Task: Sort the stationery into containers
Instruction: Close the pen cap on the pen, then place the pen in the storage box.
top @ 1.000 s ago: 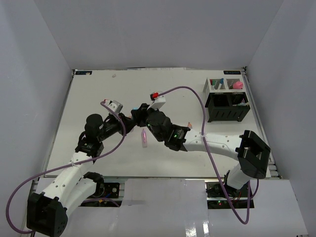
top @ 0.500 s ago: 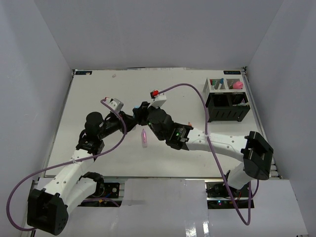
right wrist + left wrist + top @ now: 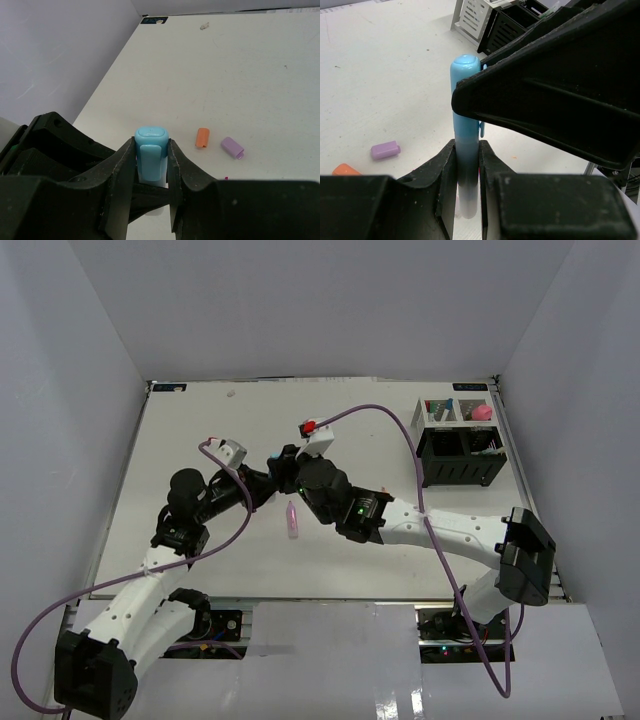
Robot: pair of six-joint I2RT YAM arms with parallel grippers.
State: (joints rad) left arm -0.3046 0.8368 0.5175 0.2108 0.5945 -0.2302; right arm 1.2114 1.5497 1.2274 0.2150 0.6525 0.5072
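The organizer's inner black section [image 3: 447, 444] looks empty. My right gripper will go over that section next, to the right in the top view, and let go of the marker.
A light blue marker [image 3: 466, 120] is held off the table between both arms. My left gripper [image 3: 467, 167] is shut on its pale barrel, and my right gripper [image 3: 151, 159] is shut on its blue clipped cap [image 3: 151, 142]. In the top view the two grippers meet near the table's middle, left gripper [image 3: 266, 481] against right gripper [image 3: 284, 466], and the marker is hidden between them. A pink marker [image 3: 292, 521] lies on the table just below them. The containers stand at the far right: a black organizer [image 3: 461, 472] joined to white mesh compartments [image 3: 437, 421] that hold capped markers and a solid pink object [image 3: 482, 412].
An orange cap [image 3: 202, 137] and a purple cap [image 3: 232, 148] lie loose on the white table under the arms. Purple cables loop over both arms. Grey walls close the table in on the left, back and right.
Both arms have risen slightly together, each still gripping the blue marker. The pink marker has not moved.
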